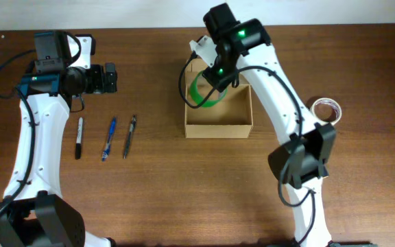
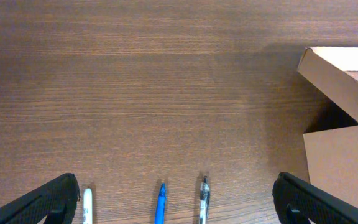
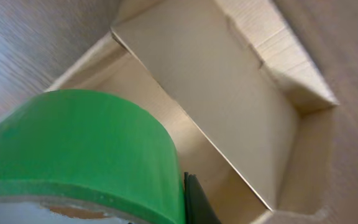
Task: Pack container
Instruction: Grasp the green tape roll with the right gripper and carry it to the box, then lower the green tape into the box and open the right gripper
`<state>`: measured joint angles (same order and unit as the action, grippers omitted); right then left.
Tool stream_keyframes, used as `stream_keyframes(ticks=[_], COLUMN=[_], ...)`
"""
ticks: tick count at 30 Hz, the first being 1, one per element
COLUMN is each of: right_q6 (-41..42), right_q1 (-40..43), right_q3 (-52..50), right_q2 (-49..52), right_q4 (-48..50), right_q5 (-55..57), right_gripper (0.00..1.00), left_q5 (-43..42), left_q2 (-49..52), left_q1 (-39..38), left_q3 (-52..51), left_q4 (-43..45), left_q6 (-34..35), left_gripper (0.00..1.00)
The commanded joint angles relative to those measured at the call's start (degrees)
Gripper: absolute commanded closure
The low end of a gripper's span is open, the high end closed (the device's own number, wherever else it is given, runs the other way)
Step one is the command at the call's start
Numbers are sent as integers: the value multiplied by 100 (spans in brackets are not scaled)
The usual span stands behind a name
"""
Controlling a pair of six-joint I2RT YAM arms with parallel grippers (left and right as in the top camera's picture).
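Next, my right gripper lowers between the box's sides and releases the green tape roll there, because the box's bottom on the pens' side lies bare.
The container is an open tan cardboard box at the middle of the table; its inside shows in the right wrist view and its corner in the left wrist view. My right gripper is shut on a green tape roll and holds it over the box's left half; the roll fills the lower left of the right wrist view, with one black finger pressed against it. My left gripper is open and empty, above the table to the left of the box.
A black-and-white marker, a blue pen and a black pen lie side by side at the left, their tips in the left wrist view. A white tape roll lies right of the box.
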<state>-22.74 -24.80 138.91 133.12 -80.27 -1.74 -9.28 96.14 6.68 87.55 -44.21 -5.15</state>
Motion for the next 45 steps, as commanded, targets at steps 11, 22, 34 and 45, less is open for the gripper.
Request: stream_keyframes(ticks=[11,22,34,45], right_q6=[225,356,529,1320], right_q1=[4,11,11,439], right_q3=[-162,-1054,-535,-175], right_q2=[710,710,570,-1801], right_q4=[13,769,249,13], right_q5=[-363,-361,-363,345], right_gripper=[96,96,64,54], left_q5=[-81,-81,-81,-81], left_q2=[50,50,50,50], left_q1=[13,13,13,13], left_q3=[72,72,72,72], left_q4=[-2,-2,-2,-2], left_q6=[-96,-96,-96,-96], left_gripper=[1,1,1,1])
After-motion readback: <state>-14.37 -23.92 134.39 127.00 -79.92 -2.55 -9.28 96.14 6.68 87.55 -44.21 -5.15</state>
